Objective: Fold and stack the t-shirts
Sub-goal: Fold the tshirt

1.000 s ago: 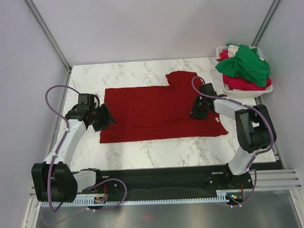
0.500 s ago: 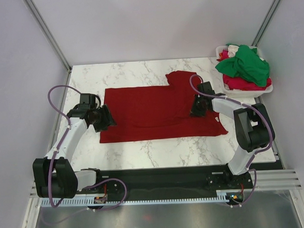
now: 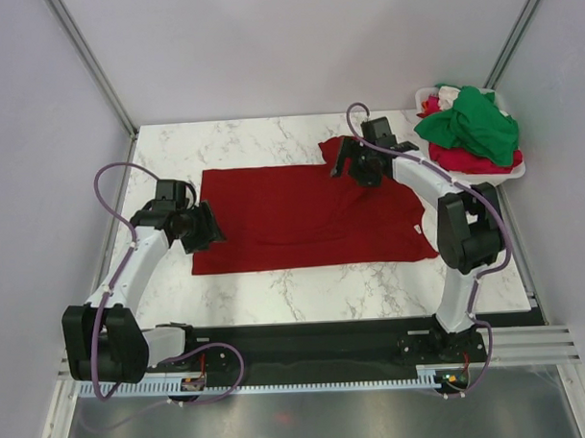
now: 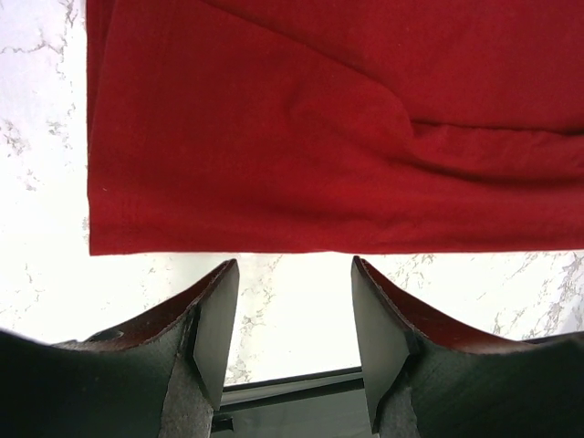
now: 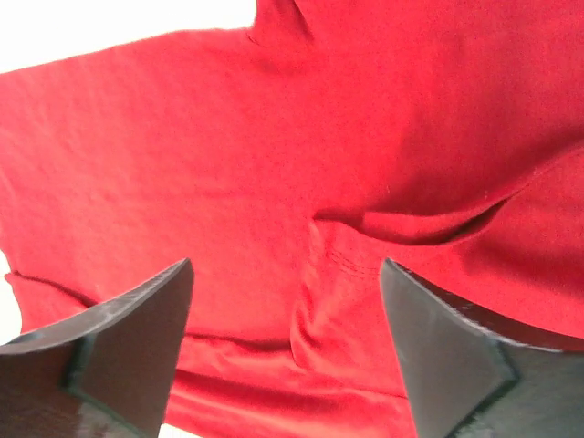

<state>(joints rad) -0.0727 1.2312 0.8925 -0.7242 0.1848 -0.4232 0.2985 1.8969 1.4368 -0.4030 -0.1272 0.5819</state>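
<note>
My right gripper's open fingers are still over wrinkled cloth, short of the far sleeve's outer edge. I will move that gripper outward and down onto it.
A dark red t-shirt lies spread flat across the middle of the marble table, one sleeve pointing to the far side. My left gripper sits at the shirt's left hem, open. In the left wrist view its jaws stand over bare marble just short of the hem, holding nothing. My right gripper hovers over the far sleeve, open wide. In the right wrist view only wrinkled red cloth lies under the right gripper, none of it gripped. A bright green t-shirt and a lighter red t-shirt sit bunched in the basket.
The white plastic basket stands at the back right corner of the table. Grey walls close in the table on the left, back and right. A black rail with the arm bases runs along the near edge.
My right gripper has opened and swung from the shirt's right middle to above the far sleeve. The left arm has hardly moved.
</note>
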